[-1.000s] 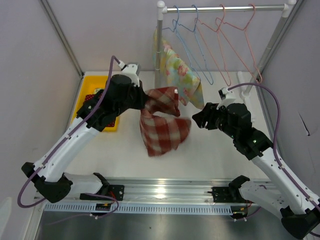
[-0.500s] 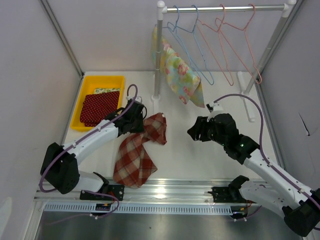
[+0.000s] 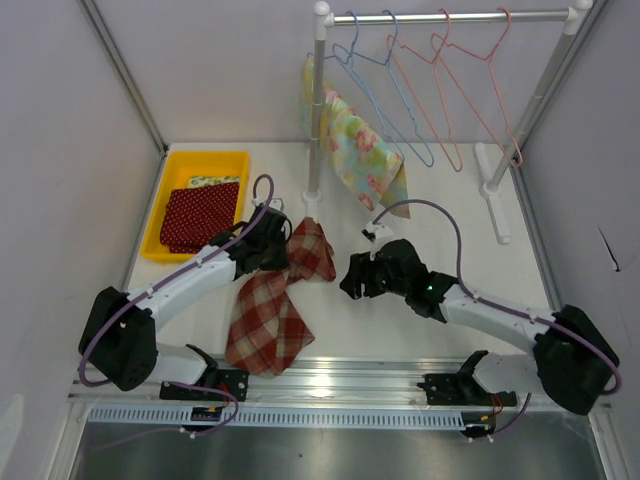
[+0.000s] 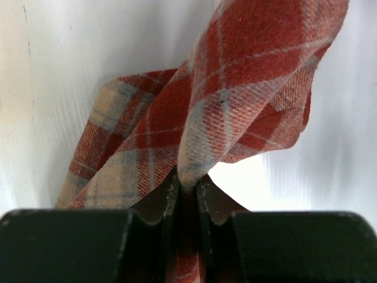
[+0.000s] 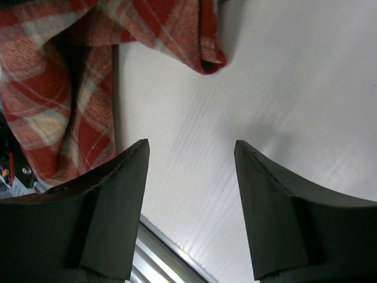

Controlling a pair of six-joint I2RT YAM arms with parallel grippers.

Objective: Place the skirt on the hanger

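The skirt's bunched fold lies to the left in the top view. So my right gripper brings its open fingers that way around the skirt's facing edge (image 3: 323, 269) (image 5: 168, 44) next and closes them.
The red plaid skirt (image 3: 275, 305) lies partly on the white table, its upper end lifted. My left gripper (image 3: 283, 250) is shut on a fold of the skirt (image 4: 235, 100), which bunches up between its jaws. My right gripper (image 3: 347, 282) is open and empty, low over the table just right of the skirt; the skirt's edge (image 5: 65, 88) shows at the upper left of the right wrist view. Wire hangers, blue (image 3: 385, 75) and pink (image 3: 470, 80), hang on the rail (image 3: 450, 17) at the back.
A floral cloth (image 3: 360, 150) hangs on a hanger by the rack's left post (image 3: 318, 110). A yellow bin (image 3: 235, 160) with a red dotted cloth (image 3: 200, 212) sits at the back left. The rack's right foot (image 3: 497, 195) stands on the table. A metal rail (image 3: 330, 385) runs along the near edge.
My left gripper came down from high to low over the table with the skirt, which now trails toward the near edge. My right gripper moved left and down toward the skirt.
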